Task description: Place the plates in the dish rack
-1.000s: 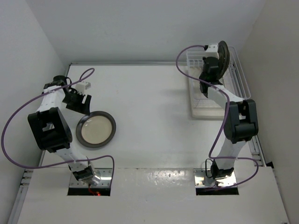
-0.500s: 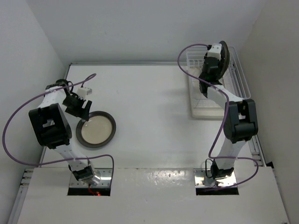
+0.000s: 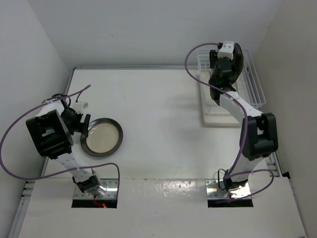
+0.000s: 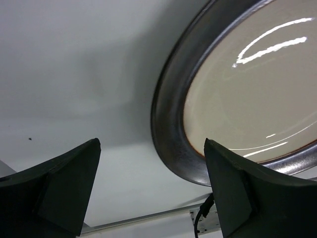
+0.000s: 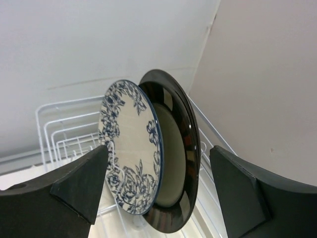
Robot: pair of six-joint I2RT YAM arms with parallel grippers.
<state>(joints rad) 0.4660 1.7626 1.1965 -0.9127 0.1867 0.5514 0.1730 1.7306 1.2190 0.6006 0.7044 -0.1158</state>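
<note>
My left gripper needs to go down onto the plate's dark rim (image 4: pixel 168 130) next and close there, because it is just below and already curves in between the open fingers.
A cream plate with a dark rim (image 3: pixel 101 137) lies flat on the table at the left. My left gripper (image 3: pixel 82 125) is low at its left edge and stands open. In the left wrist view the plate's rim (image 4: pixel 171 124) curves in between the fingers of the left gripper (image 4: pixel 152 148), and nothing is gripped. At the back right, the white wire dish rack (image 3: pixel 253 85) holds three plates on edge: a blue floral plate (image 5: pixel 130 148) and two dark-rimmed plates (image 5: pixel 184 148) behind it. My right gripper (image 3: pixel 224 58) (image 5: pixel 159 151) is open just in front of them, its fingers apart from all three.
The right wall runs close behind the rack (image 5: pixel 59 130). The left wall is close beside the left arm. Purple cables loop from both arms (image 3: pixel 15 144). A metal rail (image 4: pixel 148 218) runs along the table's near edge.
My right gripper has opened, let go of the blue floral plate in the rack and drawn slightly back. The left arm has swung down to the table plate's left edge and opened wider.
</note>
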